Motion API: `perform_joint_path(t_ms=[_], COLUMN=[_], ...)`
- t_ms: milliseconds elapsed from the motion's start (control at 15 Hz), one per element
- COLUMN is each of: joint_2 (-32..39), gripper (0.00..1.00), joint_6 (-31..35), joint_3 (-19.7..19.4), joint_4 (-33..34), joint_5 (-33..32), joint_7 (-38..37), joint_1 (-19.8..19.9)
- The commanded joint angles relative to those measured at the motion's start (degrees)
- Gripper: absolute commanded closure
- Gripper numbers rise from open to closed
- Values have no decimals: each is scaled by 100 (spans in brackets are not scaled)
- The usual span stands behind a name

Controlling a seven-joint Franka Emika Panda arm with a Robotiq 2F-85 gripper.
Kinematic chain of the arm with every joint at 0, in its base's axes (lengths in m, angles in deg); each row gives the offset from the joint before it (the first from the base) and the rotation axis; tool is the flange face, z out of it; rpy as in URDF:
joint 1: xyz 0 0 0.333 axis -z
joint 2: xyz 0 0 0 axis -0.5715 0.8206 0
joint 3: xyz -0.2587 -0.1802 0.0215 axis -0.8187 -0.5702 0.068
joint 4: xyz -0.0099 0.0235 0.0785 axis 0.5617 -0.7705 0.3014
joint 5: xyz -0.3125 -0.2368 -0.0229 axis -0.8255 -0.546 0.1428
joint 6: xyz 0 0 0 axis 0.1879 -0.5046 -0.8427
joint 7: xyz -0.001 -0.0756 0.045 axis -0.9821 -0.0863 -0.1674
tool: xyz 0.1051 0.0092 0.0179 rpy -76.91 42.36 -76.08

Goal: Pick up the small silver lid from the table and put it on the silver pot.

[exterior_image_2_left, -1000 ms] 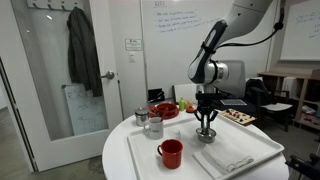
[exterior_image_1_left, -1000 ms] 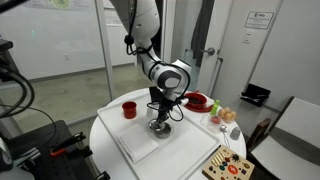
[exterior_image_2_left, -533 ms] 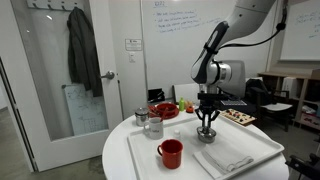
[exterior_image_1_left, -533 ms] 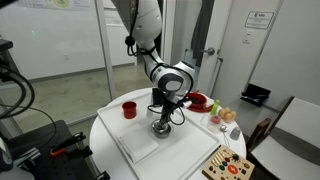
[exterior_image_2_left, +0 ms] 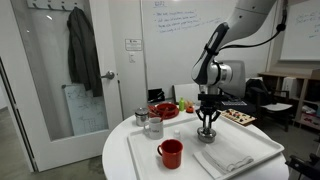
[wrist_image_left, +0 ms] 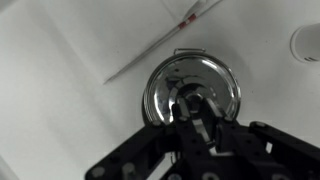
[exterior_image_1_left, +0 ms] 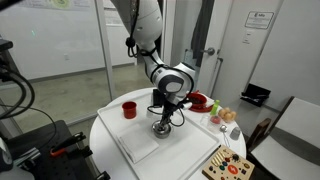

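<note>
The gripper shifts slightly away from the pot's wire handle, which the lid's edge crowds, and the folded white cloth next, then releases the knob.
The small silver lid fills the middle of the wrist view as a shiny round disc. It lies level over a round metal rim, apparently the silver pot, which is almost wholly hidden beneath it. Both stand on the white tray on the round table. My gripper hangs straight down over them in both exterior views. Its fingers are closed together on the lid's dark centre.
A red cup stands near the tray's front corner, also seen in an exterior view. A narrow metal cup, a clear cup and a red bowl stand behind. A folded white cloth lies beside the pot. A wooden board lies at the table edge.
</note>
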Motion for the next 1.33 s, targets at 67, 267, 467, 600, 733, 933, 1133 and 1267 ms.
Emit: perform_joint_path(t_ms=[67,267,467,600,733,933,1133,1267], joint_2=[290,379,406,439,458,478,459,442], gripper=[95,95,95,95,95,95,95,95], joint_6=[190,261,286,323,326,278,281,195], joint_3=[-96,-109,-145,-166,-179,-217,-260,-273], joint_4=[267,399,497,536,554,556,495,483], joint_5=[56,34,11,13,16,2,6,15], joint_7=[-161,-210,-252,-302,-336,-378,-430,-476], joint_1=[-119,-173,-230,-258,-266,-273,-266,-252])
